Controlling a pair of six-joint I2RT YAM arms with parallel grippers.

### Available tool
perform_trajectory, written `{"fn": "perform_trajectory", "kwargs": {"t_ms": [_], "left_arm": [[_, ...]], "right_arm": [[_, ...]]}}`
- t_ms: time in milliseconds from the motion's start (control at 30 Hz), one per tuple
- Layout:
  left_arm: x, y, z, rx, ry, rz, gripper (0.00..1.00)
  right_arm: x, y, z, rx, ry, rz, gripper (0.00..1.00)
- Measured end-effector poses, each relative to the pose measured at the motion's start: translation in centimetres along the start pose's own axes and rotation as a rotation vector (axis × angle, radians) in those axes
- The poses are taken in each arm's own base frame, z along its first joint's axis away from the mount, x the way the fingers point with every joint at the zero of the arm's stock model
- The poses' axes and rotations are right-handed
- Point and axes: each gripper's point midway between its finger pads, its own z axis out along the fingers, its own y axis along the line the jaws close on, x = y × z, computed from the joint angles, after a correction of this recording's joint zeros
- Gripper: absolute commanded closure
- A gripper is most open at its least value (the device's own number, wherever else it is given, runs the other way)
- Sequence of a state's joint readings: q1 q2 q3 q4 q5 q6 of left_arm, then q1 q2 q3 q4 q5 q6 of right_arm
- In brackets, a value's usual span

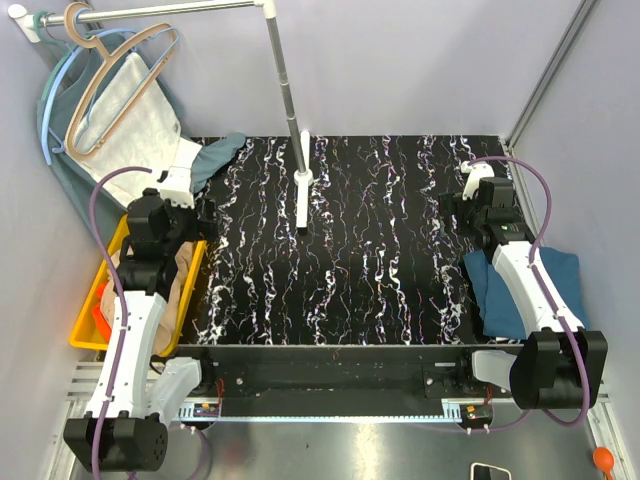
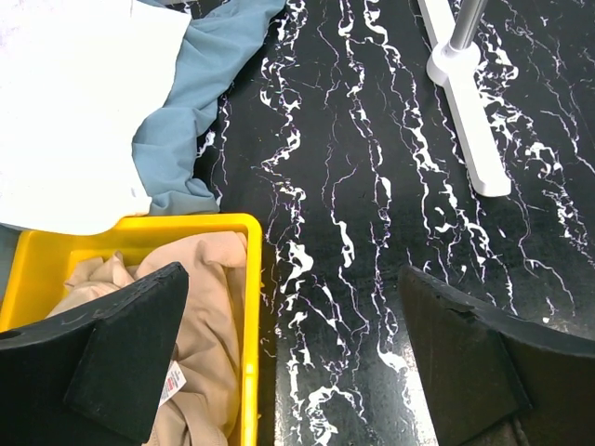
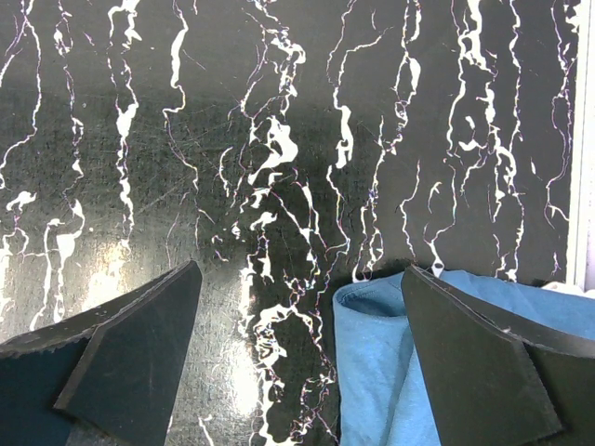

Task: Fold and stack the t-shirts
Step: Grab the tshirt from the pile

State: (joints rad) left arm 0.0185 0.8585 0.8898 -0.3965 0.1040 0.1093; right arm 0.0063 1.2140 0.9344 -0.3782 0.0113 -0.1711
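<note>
The crumpled cloth lies below the yellow bin's rim, so my left gripper moves back and down into the bin onto the beige-tan t-shirt (image 2: 209,316) by its white tag (image 2: 174,382) next.
A beige-tan t-shirt (image 1: 180,285) (image 2: 209,316) lies crumpled in a yellow bin (image 1: 95,290) (image 2: 246,307) off the table's left edge. A patch of the orange-red t-shirt (image 1: 100,318) shows at the bin's near left corner. The teal-blue t-shirt (image 1: 560,280) (image 3: 372,372) lies folded flat at the table's right edge, partly under the right arm. My left gripper (image 1: 170,210) (image 2: 293,279) hangs open over the bin's far right corner, holding nothing. My right gripper (image 1: 490,200) (image 3: 302,274) stands open above the shirt's far left edge, also holding nothing.
A clothes-rack pole on a white foot (image 1: 303,190) (image 2: 465,111) stands at the back centre of the black marbled table (image 1: 350,260). Hangers (image 1: 110,80), a white towel (image 1: 125,100) (image 2: 74,111) and a grey-green garment (image 1: 215,160) (image 2: 186,121) hang at the back left.
</note>
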Motion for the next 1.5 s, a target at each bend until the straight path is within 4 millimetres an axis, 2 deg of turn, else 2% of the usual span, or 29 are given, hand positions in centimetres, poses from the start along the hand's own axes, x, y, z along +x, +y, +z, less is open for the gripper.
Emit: {"fn": "perform_trajectory", "kwargs": {"t_ms": [133,400,567,733,933,1067,1167,1500], "left_arm": [[0.4,0.8,0.0,-0.039,0.021,0.023,0.01],[1.6,5.2,-0.2,-0.235,0.177,0.167,0.01],[4.4,7.7,-1.6,-0.302,0.334,0.282,0.05],[7.6,9.1,-1.6,-0.293,0.500,0.339,0.09],[11.5,11.3,-1.7,-0.276,0.670,0.353,0.14],[12.9,12.6,-2.1,-0.276,0.716,0.330,0.16],[13.6,12.9,-1.9,-0.255,0.731,0.317,0.20],[17.2,11.6,-0.4,-0.111,0.793,0.276,0.32]], "right_arm": [[0.1,0.0,0.0,-0.001,0.001,-0.001,0.00],[0.5,0.0,0.2,0.000,0.013,-0.001,0.00],[0.6,0.0,0.2,0.002,0.015,0.000,0.00],[0.6,0.5,0.2,-0.026,0.017,0.000,0.00],[1.3,1.3,0.6,-0.073,0.043,0.000,0.00],[1.5,1.7,0.8,-0.092,0.052,-0.006,0.00],[1.9,1.8,1.0,-0.098,0.066,-0.007,0.00],[2.2,2.0,1.2,-0.113,0.079,-0.013,0.00]]}}
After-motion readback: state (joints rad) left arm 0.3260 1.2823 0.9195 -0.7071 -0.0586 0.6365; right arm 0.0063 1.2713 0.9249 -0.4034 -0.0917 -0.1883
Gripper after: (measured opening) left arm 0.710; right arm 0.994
